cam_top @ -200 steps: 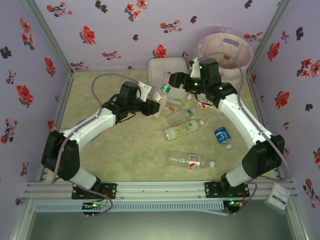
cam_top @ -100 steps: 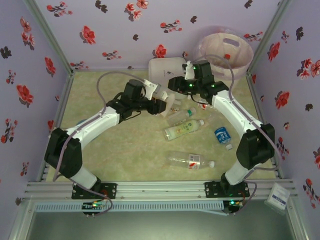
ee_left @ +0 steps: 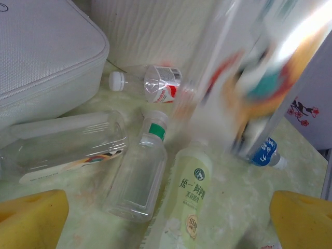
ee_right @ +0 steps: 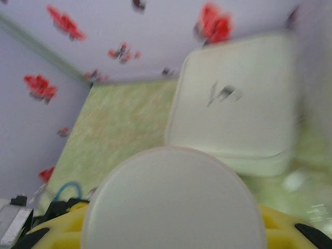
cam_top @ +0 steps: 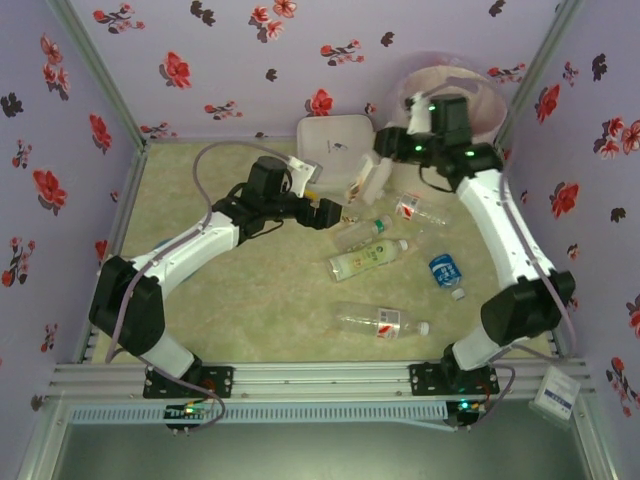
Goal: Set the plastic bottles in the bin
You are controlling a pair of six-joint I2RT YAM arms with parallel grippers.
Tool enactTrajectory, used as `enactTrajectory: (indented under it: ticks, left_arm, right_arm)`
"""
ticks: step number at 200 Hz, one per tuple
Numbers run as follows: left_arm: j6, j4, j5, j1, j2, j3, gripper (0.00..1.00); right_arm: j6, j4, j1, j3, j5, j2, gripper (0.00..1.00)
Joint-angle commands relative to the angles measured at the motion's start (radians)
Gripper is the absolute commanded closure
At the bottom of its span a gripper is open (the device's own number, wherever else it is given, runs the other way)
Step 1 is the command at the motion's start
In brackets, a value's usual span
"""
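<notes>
The bottle still hangs outside the bin's rim. Next it goes up with my right gripper, over the bin's opening [cam_top: 452, 80] and down inside for release.
My right gripper [cam_top: 383, 165] is shut on a whitish plastic bottle [cam_top: 368, 188], held in the air beside the cream-white bin [cam_top: 470, 100]. In the right wrist view its round white cap [ee_right: 174, 202] sits between my yellow fingers [ee_right: 290, 225]. My left gripper [cam_top: 335, 212] is open just left of that bottle, with nothing between its yellow pads [ee_left: 31, 218]. Beneath it lie a clear white-capped bottle [ee_left: 137, 171] with a green band on its neck and a pale-green bottle [ee_left: 189, 202]. A red-labelled bottle [ee_left: 155, 83] lies by the bin wall [ee_left: 150, 31]. The held bottle passes as a blur [ee_left: 249, 67].
A flat white square box [cam_top: 335, 140] stands at the back, left of the bin. More bottles lie on the green mat: a blue-labelled one [cam_top: 445, 270], a clear one with a red label [cam_top: 382, 321], and a large clear one [ee_left: 62, 142]. Flowered walls close three sides.
The left gripper opened and let go of the whitish bottle. The right gripper shut on it and lifted it up and right, toward the bin.
</notes>
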Motion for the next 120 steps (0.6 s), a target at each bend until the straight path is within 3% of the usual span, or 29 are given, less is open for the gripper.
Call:
enactTrajectory:
  ticks: [1,8,30,68,96,120]
  left_arm:
    - [0.016,0.022,0.018,-0.004,0.022,0.034,0.0]
    - [0.014,0.022,0.024,-0.004,0.029,0.038,0.0]
    - [0.002,0.037,0.047,-0.005,0.038,0.037,0.0]
    - [-0.013,0.064,0.053,-0.004,0.039,0.014,0.0]
    - [-0.025,0.066,0.053,-0.004,0.048,0.025,0.0]
    - [-0.058,0.115,0.054,-0.006,0.046,-0.021,0.0]
  right_arm:
    - [-0.167,-0.087,-0.043,0.113,0.182,-0.086,0.93]
    - [-0.201,-0.071,-0.046,0.133,0.251,-0.099,1.0]
    - [-0.294,0.014,-0.047,0.162,0.415,-0.137,1.0]
    - [-0.435,0.08,-0.059,0.231,0.586,-0.102,1.0]
    - [-0.565,0.22,-0.06,0.195,0.731,-0.046,1.0]
    - [-0.647,0.289,-0.06,0.165,0.782,0.006,1.0]
